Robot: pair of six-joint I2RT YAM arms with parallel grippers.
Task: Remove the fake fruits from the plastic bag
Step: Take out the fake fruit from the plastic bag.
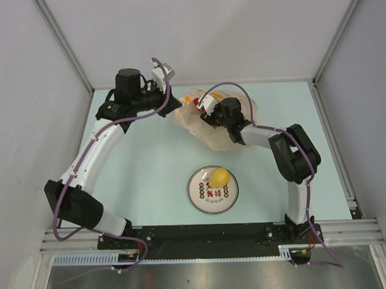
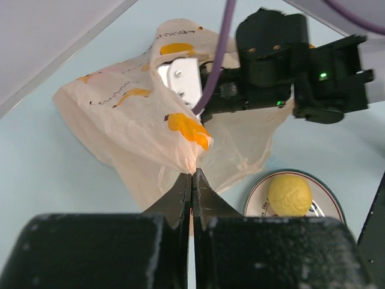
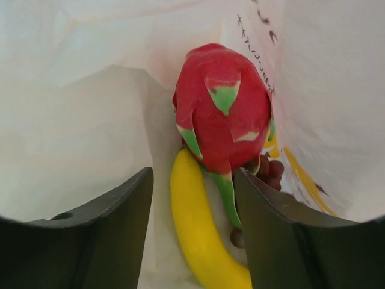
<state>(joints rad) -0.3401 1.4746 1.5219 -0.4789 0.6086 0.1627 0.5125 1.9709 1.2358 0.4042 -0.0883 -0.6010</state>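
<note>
My right gripper is open, and the dragon fruit's long green tip is slim and reaches toward its fingers. It needs to move deeper into the bag next, past the banana and onto that tip.
The pale-orange plastic bag lies at the back middle of the table. My left gripper is shut on a pinch of the bag's edge and holds it up. My right gripper is open inside the bag, its fingers on either side of the yellow banana. The red dragon fruit with green tips lies just beyond, on the banana's far end. The dark grape bunch shows partly behind the right finger. The yellow lemon sits on the plate; it also shows in the left wrist view.
The round white plate with red characters stands near the table's front middle, its rim also in the left wrist view. Grey walls enclose the table on three sides. The right arm reaches into the bag's mouth.
</note>
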